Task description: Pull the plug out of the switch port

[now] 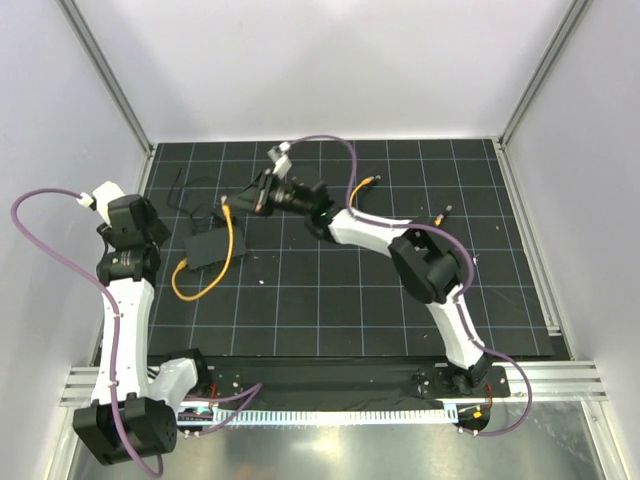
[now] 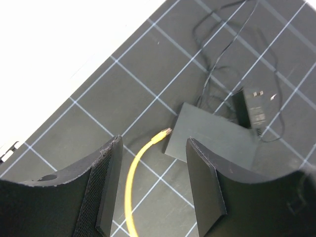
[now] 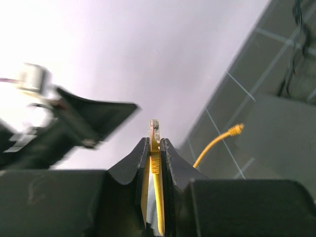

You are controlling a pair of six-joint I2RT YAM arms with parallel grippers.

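Observation:
My right gripper will next carry its plug up, across and down beside the other yellow plugs, because they lie on the floor to the right in the top view.
The switch [image 1: 205, 247] is a flat black box on the grid floor at the left. My right gripper [image 1: 240, 203] is shut on a yellow cable plug [image 3: 154, 129] and holds it in the air just beyond the switch's far side. The yellow cable [image 1: 232, 250] runs from it over the switch and loops on the floor. Its other end [image 2: 165, 133] lies at the switch's [image 2: 212, 138] near corner; I cannot tell if it is seated. My left gripper [image 2: 153, 144] is open and empty, above the floor left of the switch, also seen in the top view [image 1: 155, 225].
A small black power adapter [image 2: 252, 111] on a thin black wire [image 2: 217, 59] lies against the switch's far side. The white left wall [image 2: 59, 44] is close behind my left arm. Metal rails edge the floor at the right [image 1: 530, 240].

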